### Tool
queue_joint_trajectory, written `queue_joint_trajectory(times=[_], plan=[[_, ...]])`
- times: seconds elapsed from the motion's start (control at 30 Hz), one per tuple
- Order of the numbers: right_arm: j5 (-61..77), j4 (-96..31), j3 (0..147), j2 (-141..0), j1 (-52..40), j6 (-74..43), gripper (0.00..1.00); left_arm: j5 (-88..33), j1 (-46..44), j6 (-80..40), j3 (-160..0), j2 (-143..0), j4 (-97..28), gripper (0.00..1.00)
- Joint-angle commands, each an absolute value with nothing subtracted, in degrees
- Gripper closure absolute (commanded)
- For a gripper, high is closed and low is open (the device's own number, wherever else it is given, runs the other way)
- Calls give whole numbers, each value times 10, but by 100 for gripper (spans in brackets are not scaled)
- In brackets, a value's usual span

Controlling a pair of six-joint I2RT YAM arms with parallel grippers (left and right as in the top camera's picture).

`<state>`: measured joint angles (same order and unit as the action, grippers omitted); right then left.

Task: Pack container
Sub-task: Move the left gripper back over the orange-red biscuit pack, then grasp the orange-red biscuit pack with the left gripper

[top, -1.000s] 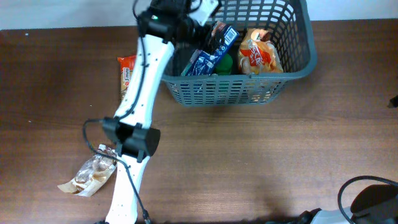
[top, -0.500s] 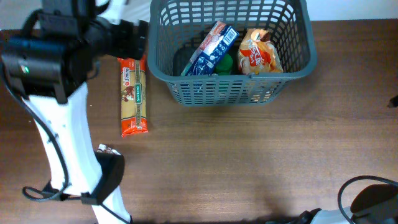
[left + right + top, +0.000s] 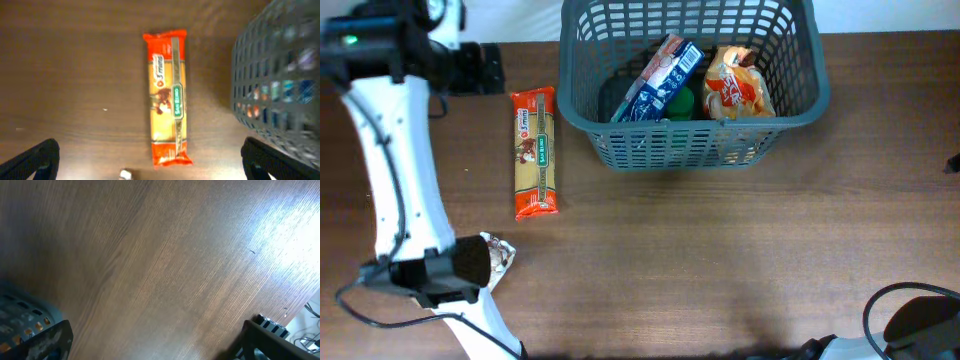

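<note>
The orange pasta packet (image 3: pixel 535 153) (image 3: pixel 169 101) has a green label by its middle, and my left gripper will go down to that middle next.
The dark grey basket (image 3: pixel 800 112) stands at the back centre. It holds a blue box (image 3: pixel 660 78), a green-lidded jar (image 3: pixel 680 102) and an orange bag (image 3: pixel 740 85). An orange pasta packet (image 3: pixel 535 150) lies flat on the table left of the basket. My left gripper (image 3: pixel 472 68) is high at the back left, open and empty. In the left wrist view its jaws (image 3: pixel 149 146) are spread wide above the packet (image 3: pixel 167 95), with the basket wall (image 3: pixel 280 90) at the right. My right gripper (image 3: pixel 155 335) is open and empty over bare table.
A clear snack bag (image 3: pixel 500 252) lies at the front left, mostly hidden behind the left arm's base (image 3: pixel 430 275). A corner of the basket (image 3: pixel 20 315) shows at the lower left of the right wrist view. Cables (image 3: pixel 910 320) lie at the front right.
My left arm has swung from over the basket to the left, past the pasta packet. The blue box stays leaning in the basket. The snack bag is now mostly covered.
</note>
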<state>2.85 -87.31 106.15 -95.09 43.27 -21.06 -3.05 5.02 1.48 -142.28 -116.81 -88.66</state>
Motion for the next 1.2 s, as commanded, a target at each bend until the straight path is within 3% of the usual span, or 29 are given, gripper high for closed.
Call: queue_joint_trajectory(times=[0.0,0.43,1.17], plan=[[28,-873,1060,-943,435,-217,1,-47,47,6,-1322,-1173,-833,1],[28,-873,1060,-943,435,-217,1,-47,1,6,-1026,-1173,-611,1],[28,-873,1060,-943,435,-217,1,-8,-11,-22,-884,-1215,-484,1]])
